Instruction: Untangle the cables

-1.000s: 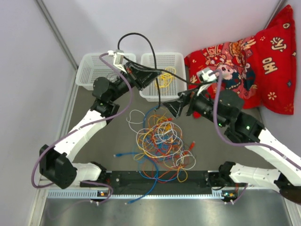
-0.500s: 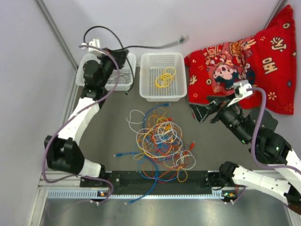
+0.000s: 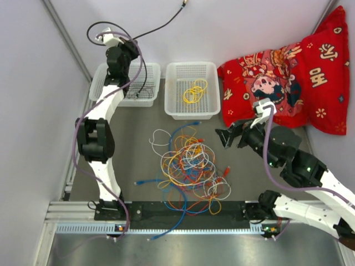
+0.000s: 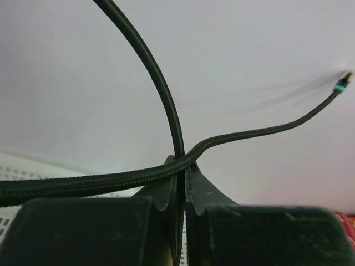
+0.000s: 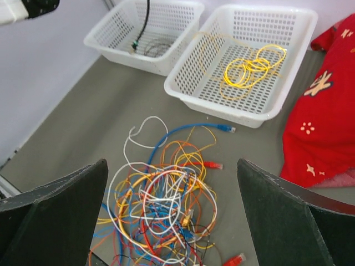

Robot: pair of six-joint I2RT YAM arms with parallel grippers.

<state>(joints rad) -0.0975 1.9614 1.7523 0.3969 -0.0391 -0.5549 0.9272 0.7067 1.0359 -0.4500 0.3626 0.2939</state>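
Note:
My left gripper will next lower toward the basket below, fingers tipped downward, and release the black cable, already partly hanging into it.
The cables (image 3: 188, 166) lie in a loose tangle of yellow, orange, blue, white, red and black loops on the grey table; the right wrist view shows this tangle (image 5: 161, 210) below the fingers. My left gripper (image 3: 132, 45) is raised high over the left basket (image 3: 102, 83), shut on a black cable (image 4: 161, 83). That black cable's (image 3: 161, 23) plug end swings up against the back wall, and another part hangs down into the basket. A coiled yellow cable (image 3: 193, 91) lies in the middle basket (image 3: 208, 69). My right gripper (image 3: 229, 133) hovers open to the right of the tangle, nothing between its jaws.
A red patterned cushion (image 3: 288, 72) fills the back right corner. White walls close the left and back sides. A blue cable end (image 3: 145, 182) and an orange loop trail toward the arm bases' rail (image 3: 183, 210).
My left arm swung from the middle basket up and left over the left basket, carrying the black cable. My right arm drew back right, then came forward beside the tangle, still open.

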